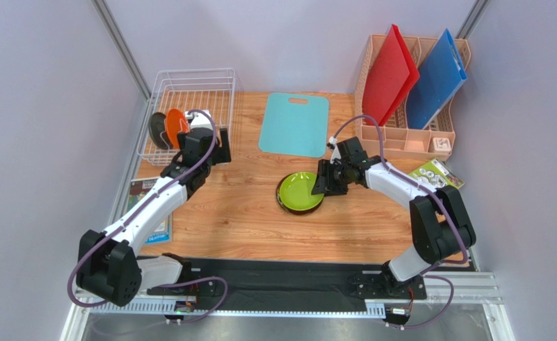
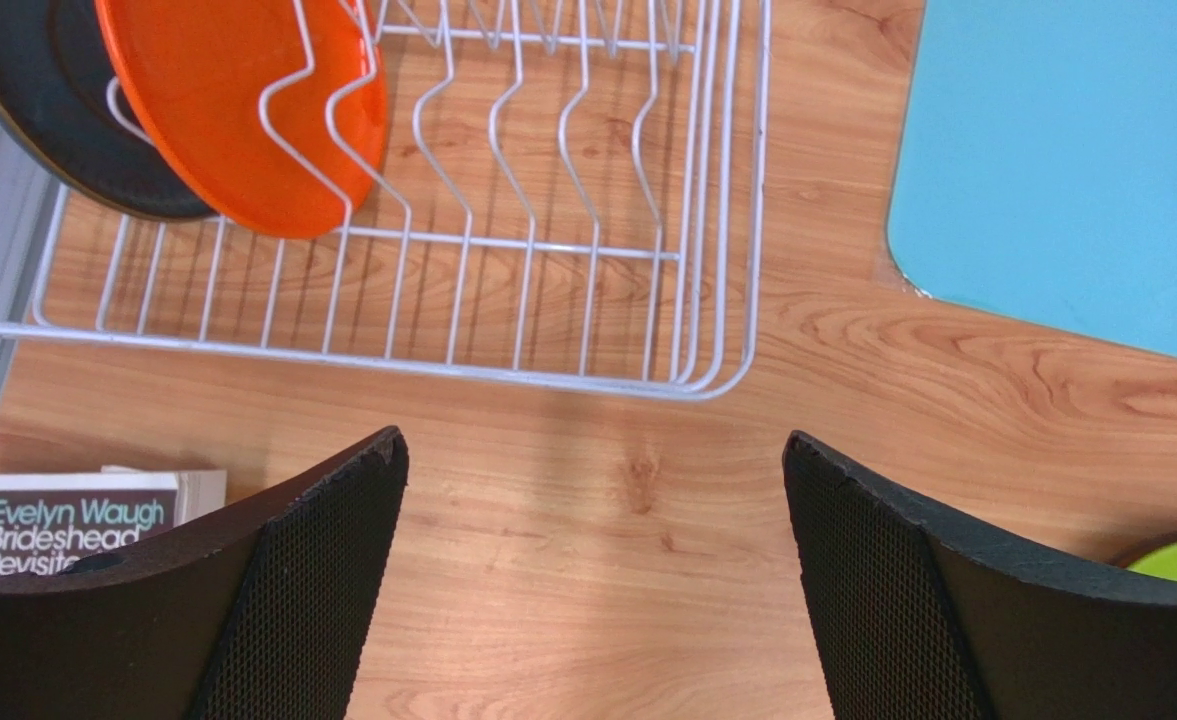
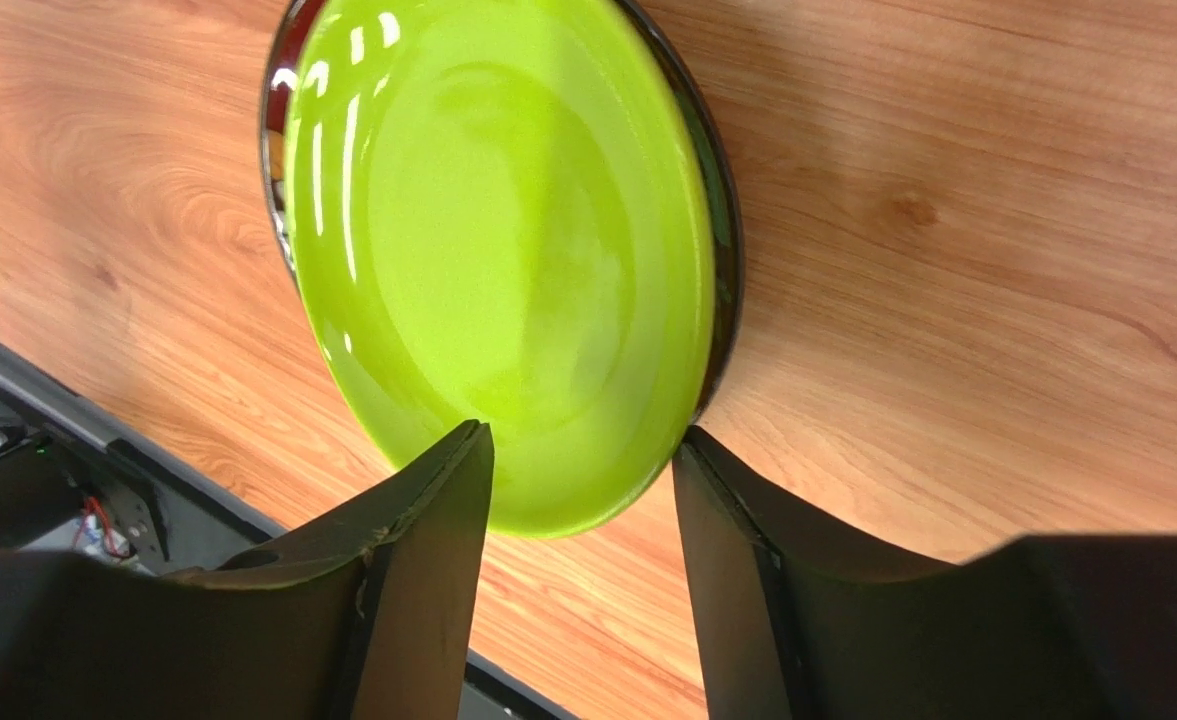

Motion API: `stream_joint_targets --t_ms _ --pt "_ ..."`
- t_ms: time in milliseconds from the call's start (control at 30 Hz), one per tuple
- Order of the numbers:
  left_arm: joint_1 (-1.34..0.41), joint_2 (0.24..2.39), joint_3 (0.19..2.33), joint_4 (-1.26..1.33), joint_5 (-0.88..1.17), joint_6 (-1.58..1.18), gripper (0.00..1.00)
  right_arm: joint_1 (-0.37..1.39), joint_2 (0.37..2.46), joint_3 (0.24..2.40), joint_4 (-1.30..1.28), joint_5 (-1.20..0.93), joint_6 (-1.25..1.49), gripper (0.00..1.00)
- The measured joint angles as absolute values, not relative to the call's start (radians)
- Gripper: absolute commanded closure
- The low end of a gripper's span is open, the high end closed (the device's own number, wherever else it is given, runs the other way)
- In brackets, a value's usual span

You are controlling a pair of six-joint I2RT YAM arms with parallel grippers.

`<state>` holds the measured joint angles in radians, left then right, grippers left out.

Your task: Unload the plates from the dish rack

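Note:
I need to move my left gripper outward and to the left in the top view and lower it with its fingers on either side of the orange plate's rim, because this plate stands nearest.
The white wire dish rack (image 1: 189, 92) stands at the back left and holds two upright plates, the orange plate (image 1: 175, 125) and the dark teal-grey plate (image 1: 159, 131). Both show in the left wrist view, the orange plate (image 2: 234, 105) in front of the dark plate (image 2: 38, 120). My left gripper (image 2: 594, 443) is open and empty over bare wood, just in front of the rack's right corner (image 2: 699, 225). The lime green plate (image 1: 300, 190) lies mid-table, stacked on a dark-rimmed plate (image 1: 288, 207). My right gripper (image 3: 582, 435) is open at the green plate's (image 3: 504, 255) right edge, fingers apart.
A flat teal cutting board (image 1: 294, 124) lies at the back centre. A peach organizer (image 1: 430, 135) with red and blue boards stands at the back right. A book (image 2: 53, 518) lies at the left table edge, and a printed packet (image 1: 436, 172) at the right.

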<state>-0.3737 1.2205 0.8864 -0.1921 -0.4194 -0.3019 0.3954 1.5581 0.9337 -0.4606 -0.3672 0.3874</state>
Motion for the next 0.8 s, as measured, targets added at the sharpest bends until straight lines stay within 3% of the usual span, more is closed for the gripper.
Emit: stream_joint_targets --t_ms 67,133,400,800 --pt "-0.374 1.240 0.907 -0.192 -0.434 -0.296 0.01 0.397 1.559 0.944 -0.484 -0.348 0.377 0.38" --pt "-0.374 1.258 0.936 -0.192 -0.454 -0.287 0.01 0.405 1.559 0.962 -0.523 -0.297 0.363 0.37" --pt "-0.332 1.313 1.024 -0.186 -0.506 -0.260 0.02 0.424 1.554 0.997 -0.599 -0.158 0.324 0.35" --pt "-0.062 1.499 1.053 -0.124 -0.472 -0.253 0.03 0.424 1.535 1.002 -0.602 -0.103 0.309 0.35"
